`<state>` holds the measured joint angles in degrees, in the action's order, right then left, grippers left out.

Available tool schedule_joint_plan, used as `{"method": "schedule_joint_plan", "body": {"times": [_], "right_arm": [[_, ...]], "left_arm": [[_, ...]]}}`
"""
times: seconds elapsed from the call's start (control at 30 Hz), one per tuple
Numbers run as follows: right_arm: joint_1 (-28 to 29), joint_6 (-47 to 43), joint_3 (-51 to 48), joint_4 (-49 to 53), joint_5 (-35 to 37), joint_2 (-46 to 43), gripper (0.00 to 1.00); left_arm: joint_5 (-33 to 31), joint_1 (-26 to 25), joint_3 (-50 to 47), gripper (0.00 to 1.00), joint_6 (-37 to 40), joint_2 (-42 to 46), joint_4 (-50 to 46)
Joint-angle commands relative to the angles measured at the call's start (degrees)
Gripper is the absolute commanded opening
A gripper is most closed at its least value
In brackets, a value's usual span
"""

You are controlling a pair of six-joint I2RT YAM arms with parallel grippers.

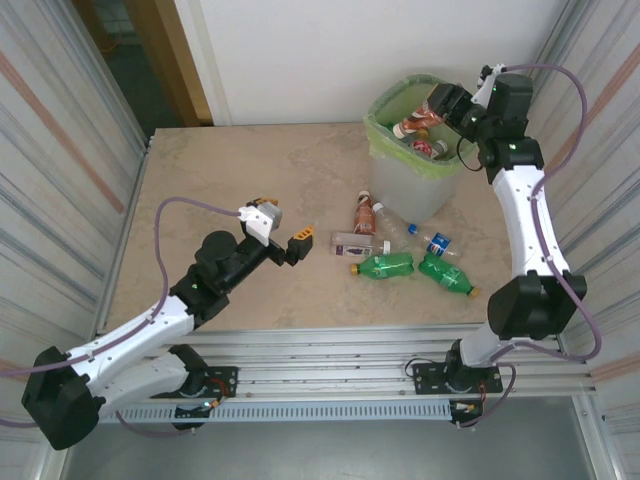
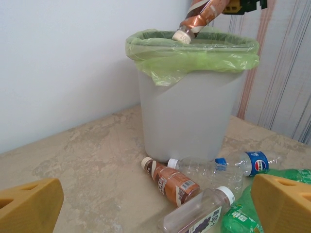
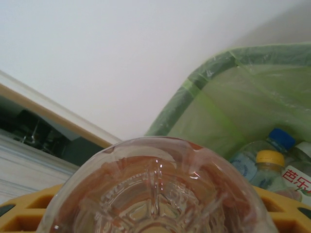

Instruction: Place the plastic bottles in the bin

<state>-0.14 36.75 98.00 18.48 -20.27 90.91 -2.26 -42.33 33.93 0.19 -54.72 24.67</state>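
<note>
My right gripper holds the brown-tinted bottle with its cap already pointing down into the bin's opening. Next, it will move slightly farther over the green-lined opening [image 1: 416,128] [image 3: 238,116] and release the bottle.
The bin [image 1: 418,180] stands at the back right, lined with a green bag; in the left wrist view the bin [image 2: 187,121] rises just behind the loose bottles. My right gripper [image 1: 440,108] hangs over its mouth, shut on a brown-tinted bottle [image 1: 414,126] that tilts cap-down [image 2: 196,19]; that bottle's base [image 3: 155,189] sits between my yellow fingers [image 3: 289,206]. Several plastic bottles lie in front of the bin: a brown one [image 1: 365,214] [image 2: 172,182], a clear one [image 2: 206,170], a blue-labelled one [image 1: 437,243] and two green ones [image 1: 385,265]. My left gripper [image 1: 290,246] hovers open left of them.
More bottles [image 3: 267,165] lie inside the bin. A purple-labelled clear bottle [image 2: 201,216] lies nearest the left gripper's orange fingertips [image 2: 29,204]. Corrugated walls close in the table's left and right sides. Bare marble-patterned tabletop [image 1: 230,180] stretches left of the bin.
</note>
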Motion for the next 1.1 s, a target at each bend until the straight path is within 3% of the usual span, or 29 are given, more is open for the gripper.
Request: {"method": "schedule_joint_plan", "body": {"times": [0.0,0.43,0.77,1.07], "right_arm": [[-0.28,-2.24,3.66,0.24,1.2,2.52,0.42],[0.84,-3.47,8.84,3.05,-0.64,12.65,0.47],[1.9,-6.16,20.84,10.99,-1.1,19.73,0.79],[1.62,-8.97,29.44,17.71,0.67,21.42,0.86]], "left_arm": [[-1.19,0.69,-0.8,0.99,0.72,1.02,0.38],[-0.92,0.84,-0.55,0.99,0.45,0.53,0.21],[-1.27,1.02,-0.45,0.99,0.45,0.38,-0.54],[-1.16,1.27,-0.11,0.99,0.5,-0.6,-0.56]]}}
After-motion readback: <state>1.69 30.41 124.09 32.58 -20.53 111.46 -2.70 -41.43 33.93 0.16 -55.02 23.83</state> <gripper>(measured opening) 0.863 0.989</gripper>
